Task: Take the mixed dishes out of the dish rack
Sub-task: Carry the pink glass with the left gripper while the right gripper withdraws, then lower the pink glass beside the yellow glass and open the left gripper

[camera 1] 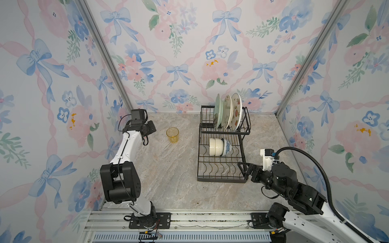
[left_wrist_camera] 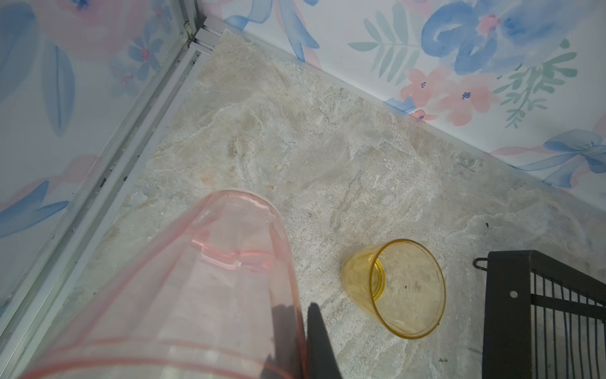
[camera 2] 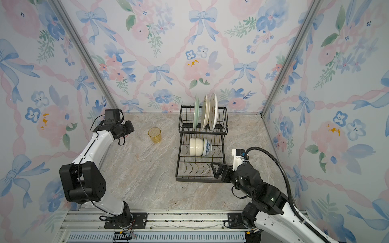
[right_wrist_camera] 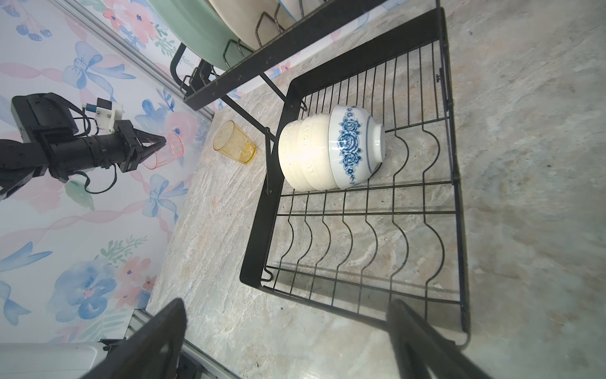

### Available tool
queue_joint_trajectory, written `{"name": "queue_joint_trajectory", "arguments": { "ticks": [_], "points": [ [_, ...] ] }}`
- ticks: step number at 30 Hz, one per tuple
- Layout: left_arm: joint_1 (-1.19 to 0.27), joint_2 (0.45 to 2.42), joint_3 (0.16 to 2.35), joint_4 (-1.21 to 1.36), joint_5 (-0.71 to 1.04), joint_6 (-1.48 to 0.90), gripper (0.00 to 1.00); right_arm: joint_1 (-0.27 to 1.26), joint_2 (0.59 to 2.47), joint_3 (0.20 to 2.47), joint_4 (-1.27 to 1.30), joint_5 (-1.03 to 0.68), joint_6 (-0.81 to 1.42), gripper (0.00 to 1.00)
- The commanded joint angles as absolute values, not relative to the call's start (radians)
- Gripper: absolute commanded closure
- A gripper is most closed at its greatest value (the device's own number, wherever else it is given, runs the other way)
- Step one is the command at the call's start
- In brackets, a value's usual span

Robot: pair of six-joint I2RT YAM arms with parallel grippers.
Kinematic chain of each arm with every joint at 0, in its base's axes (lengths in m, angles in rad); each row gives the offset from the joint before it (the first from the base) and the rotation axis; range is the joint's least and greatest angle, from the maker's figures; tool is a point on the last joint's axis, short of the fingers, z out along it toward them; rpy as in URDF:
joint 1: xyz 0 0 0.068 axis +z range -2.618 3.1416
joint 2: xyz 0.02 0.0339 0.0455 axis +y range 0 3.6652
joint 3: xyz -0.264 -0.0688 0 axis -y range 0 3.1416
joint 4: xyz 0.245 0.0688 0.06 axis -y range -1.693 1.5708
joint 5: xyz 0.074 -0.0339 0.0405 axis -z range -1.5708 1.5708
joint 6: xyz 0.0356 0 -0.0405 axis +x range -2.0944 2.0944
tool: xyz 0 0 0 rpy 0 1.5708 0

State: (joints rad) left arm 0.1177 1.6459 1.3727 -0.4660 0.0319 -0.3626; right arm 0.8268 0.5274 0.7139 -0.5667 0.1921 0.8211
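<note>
My left gripper lowers next toward the bare counter beside the amber tumbler until the pink tumbler's base stands there, then releases the pink tumbler's side.
The black wire dish rack (camera 1: 221,179) (right_wrist_camera: 255,249) stands right of centre. On its upper shelf a mint-green plate (camera 1: 217,111) and two cream printed plates (camera 1: 227,111) (camera 1: 236,111) stand on edge. Two cream bowls (right_wrist_camera: 305,154) and a blue-patterned bowl (right_wrist_camera: 352,144) lie nested on their sides in the lower tray. An amber tumbler (camera 1: 172,134) (left_wrist_camera: 400,288) stands upright on the counter left of the rack. My left gripper (left_wrist_camera: 300,315) (right_wrist_camera: 160,141) is shut on the wall of a pink tumbler (left_wrist_camera: 213,279) (right_wrist_camera: 169,149), held above the counter near the left wall. My right gripper (right_wrist_camera: 287,311) (camera 1: 244,168) is open and empty at the rack's front right corner.
Floral walls close in the marble counter (camera 1: 168,178) on three sides, with a metal corner post (left_wrist_camera: 137,108) near the pink tumbler. A metal rail (camera 1: 189,218) with both arm bases runs along the front edge.
</note>
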Motion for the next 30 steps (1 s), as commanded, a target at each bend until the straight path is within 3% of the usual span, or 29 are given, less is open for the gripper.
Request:
{"name": "queue_joint_trajectory", "arguments": {
  "ticks": [1, 25, 29, 30],
  "points": [
    [0.115, 1.711, 1.413, -0.458, 0.053, -0.347, 1.00, 0.836, 0.506, 0.723, -0.615, 0.213, 0.807, 0.03],
    [0.043, 1.951, 1.498, -0.529, -0.029, -0.289, 1.00, 0.835, 0.468, 0.663, -0.660, 0.247, 0.820, 0.03],
    [0.038, 1.958, 1.526, -0.547, -0.040, -0.284, 0.80, 0.835, 0.467, 0.660, -0.664, 0.244, 0.820, 0.03],
    [0.036, 1.954, 1.532, -0.548, -0.046, -0.281, 0.70, 0.835, 0.466, 0.660, -0.667, 0.244, 0.819, 0.03]
  ]
}}
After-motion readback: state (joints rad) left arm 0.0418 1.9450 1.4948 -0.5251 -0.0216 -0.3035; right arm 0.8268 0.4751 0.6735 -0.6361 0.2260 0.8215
